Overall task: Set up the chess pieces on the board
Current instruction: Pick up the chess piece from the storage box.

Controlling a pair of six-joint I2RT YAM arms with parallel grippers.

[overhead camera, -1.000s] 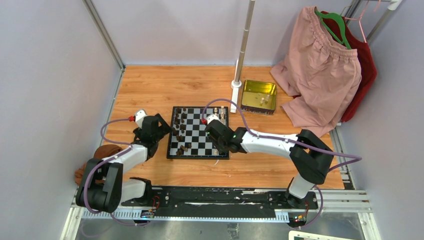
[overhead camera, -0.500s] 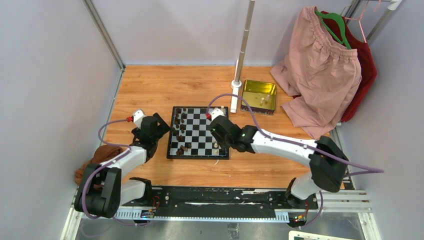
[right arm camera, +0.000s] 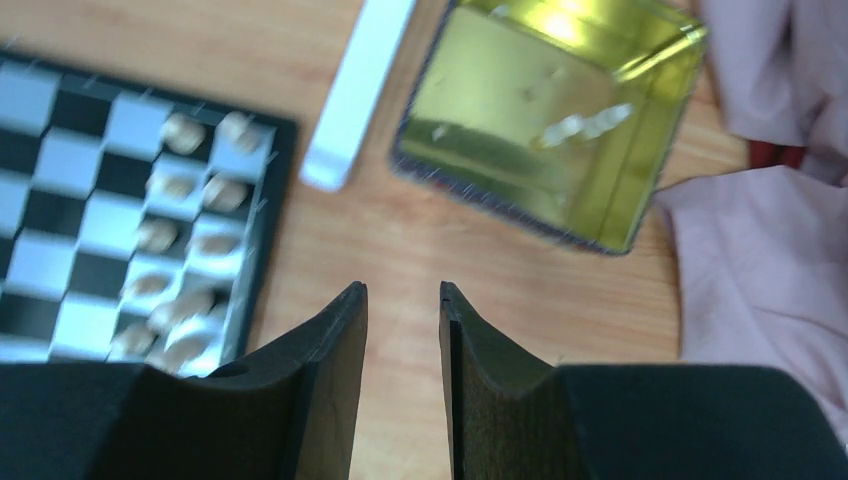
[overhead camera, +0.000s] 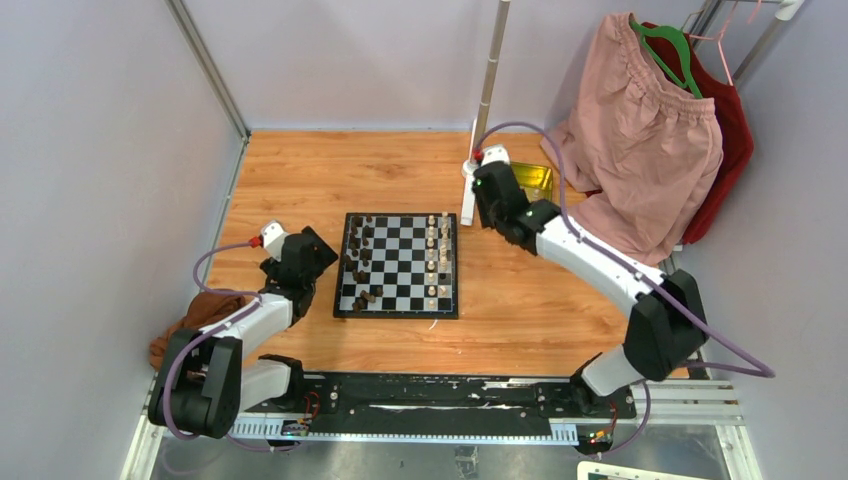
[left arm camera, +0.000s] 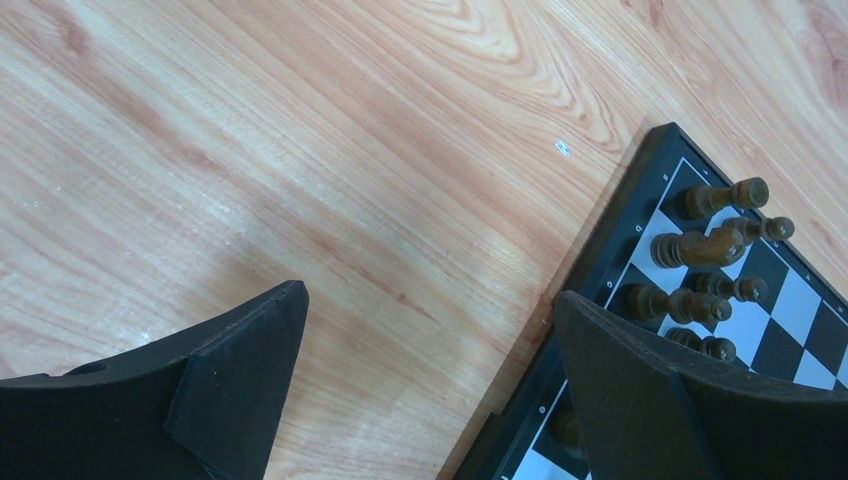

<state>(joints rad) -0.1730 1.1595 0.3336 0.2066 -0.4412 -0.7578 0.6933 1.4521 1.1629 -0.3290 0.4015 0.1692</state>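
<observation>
Next, my right gripper will go right in the top view over the tin's raised rim, then down, as the tin's board-side cream piece (right arm camera: 560,131) lies below it that way.
The black-and-white board (overhead camera: 396,266) lies mid-table. Dark brown pieces (overhead camera: 358,243) stand along its left columns and cream pieces (overhead camera: 437,250) along its right edge. My left gripper (overhead camera: 312,252) is open and empty just left of the board. In the left wrist view its gripper (left arm camera: 428,292) spans bare wood and the board's edge (left arm camera: 612,232), with dark pieces (left arm camera: 712,243) beyond. My right gripper (overhead camera: 493,196) hovers near the gold tin (overhead camera: 532,180). In the right wrist view this gripper (right arm camera: 401,290) is narrowly open and empty. The tin (right arm camera: 470,120) holds cream pieces (right arm camera: 585,125). The board (right arm camera: 60,200) is at the left.
A white post (overhead camera: 471,188) stands between board and tin; its base shows in the right wrist view (right arm camera: 355,95). Pink and red garments (overhead camera: 645,150) hang at the back right, touching the table. A brown cloth (overhead camera: 200,310) lies at the left edge. Grey walls close both sides.
My right gripper has left the board's right side and swung back and right to beside the gold tin. The left gripper has drifted slightly left.
</observation>
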